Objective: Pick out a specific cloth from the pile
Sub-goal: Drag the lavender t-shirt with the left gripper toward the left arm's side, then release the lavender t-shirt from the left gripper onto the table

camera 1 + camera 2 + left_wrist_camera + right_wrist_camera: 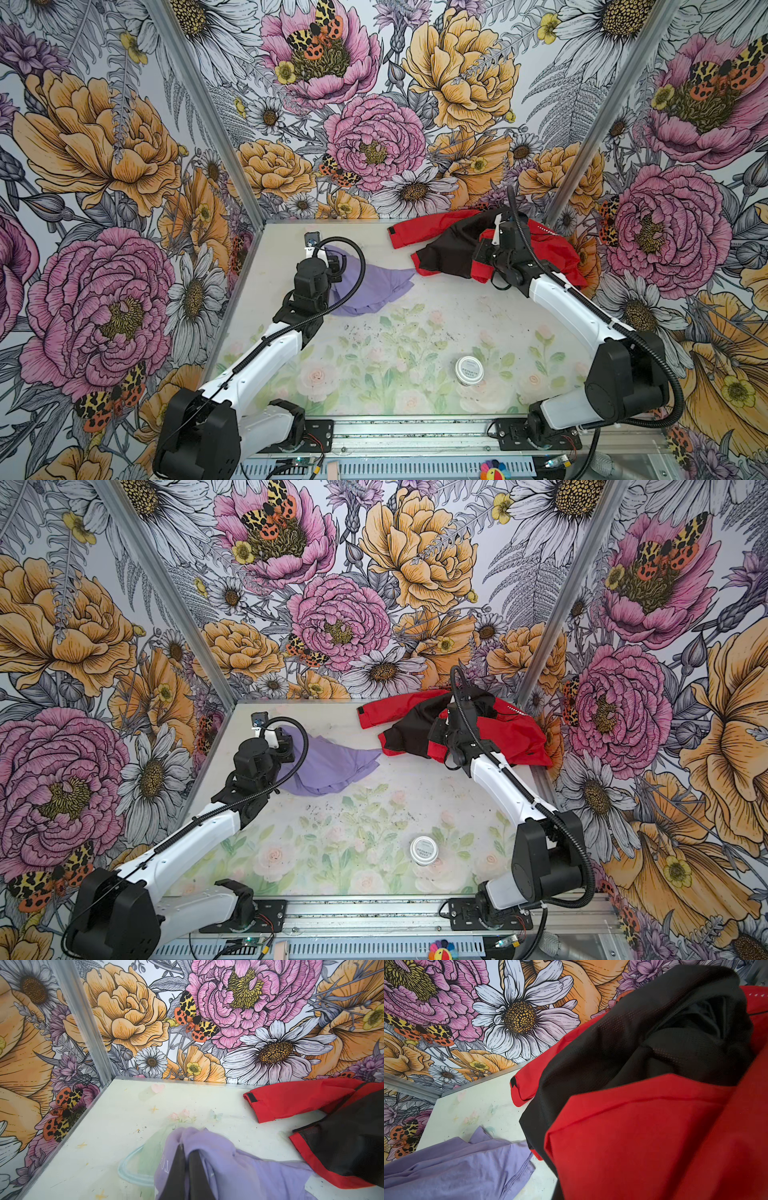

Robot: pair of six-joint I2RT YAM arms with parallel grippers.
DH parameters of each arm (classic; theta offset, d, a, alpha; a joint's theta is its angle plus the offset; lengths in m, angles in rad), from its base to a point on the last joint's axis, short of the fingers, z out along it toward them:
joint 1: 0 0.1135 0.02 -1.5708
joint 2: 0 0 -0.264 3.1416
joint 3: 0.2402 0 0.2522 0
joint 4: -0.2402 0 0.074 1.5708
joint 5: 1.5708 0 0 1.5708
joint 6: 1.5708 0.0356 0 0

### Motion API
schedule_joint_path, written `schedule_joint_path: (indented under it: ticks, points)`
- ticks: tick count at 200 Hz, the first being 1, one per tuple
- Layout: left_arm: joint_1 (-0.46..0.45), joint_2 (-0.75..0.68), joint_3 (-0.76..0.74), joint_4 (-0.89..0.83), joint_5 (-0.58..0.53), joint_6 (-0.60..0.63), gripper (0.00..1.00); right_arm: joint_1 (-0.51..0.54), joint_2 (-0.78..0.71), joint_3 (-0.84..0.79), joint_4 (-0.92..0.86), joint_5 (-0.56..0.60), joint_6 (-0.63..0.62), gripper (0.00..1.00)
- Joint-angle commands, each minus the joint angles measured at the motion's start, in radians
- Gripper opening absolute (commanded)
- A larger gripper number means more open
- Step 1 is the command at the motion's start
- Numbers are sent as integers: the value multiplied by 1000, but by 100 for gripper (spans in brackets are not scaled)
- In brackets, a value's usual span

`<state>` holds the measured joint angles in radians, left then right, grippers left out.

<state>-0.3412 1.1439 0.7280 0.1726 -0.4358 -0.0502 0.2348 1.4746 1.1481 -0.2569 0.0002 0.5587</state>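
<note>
The fold of the cloth goes away from the jacket (552,253) onto bare tabletop by the side (273,270) next. My left gripper carries and releases it there, since the cloth's end nearly touches the pile.
The lavender cloth (374,286) (328,766) lies spread on the table's left half, apart from the pile. My left gripper (185,1148) is shut on one bunched edge of the cloth (239,1167), lifting that edge; white lettering shows beside a finger (176,1169). The pile, at the back right, is a red jacket (552,253) (291,1099) with its black mesh lining showing. My right gripper (482,255) sits in the jacket; a red fold (643,1136) covers its fingers and appears pinched between them.
A small round white-lidded jar (468,370) (424,850) stands front right on the floral-printed table (415,332). Flowered walls with metal corner posts (199,108) close in the left, back and right sides. The jacket's sleeve with a black cuff tab (252,1098) points towards the middle.
</note>
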Motion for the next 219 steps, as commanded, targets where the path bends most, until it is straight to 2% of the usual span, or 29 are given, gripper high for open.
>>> schedule_joint_path:
  ticks: [1,140,219]
  points:
    - [31,-44,-6,-3,-6,-13,0,18,-14,7,38,-7,-14,0]
    - [193,-71,55,-116,-33,-45,0,47,63,22,76,-25,-20,0]
    - [286,-49,158,-193,-35,35,0,59,99,7,100,-40,-17,0]
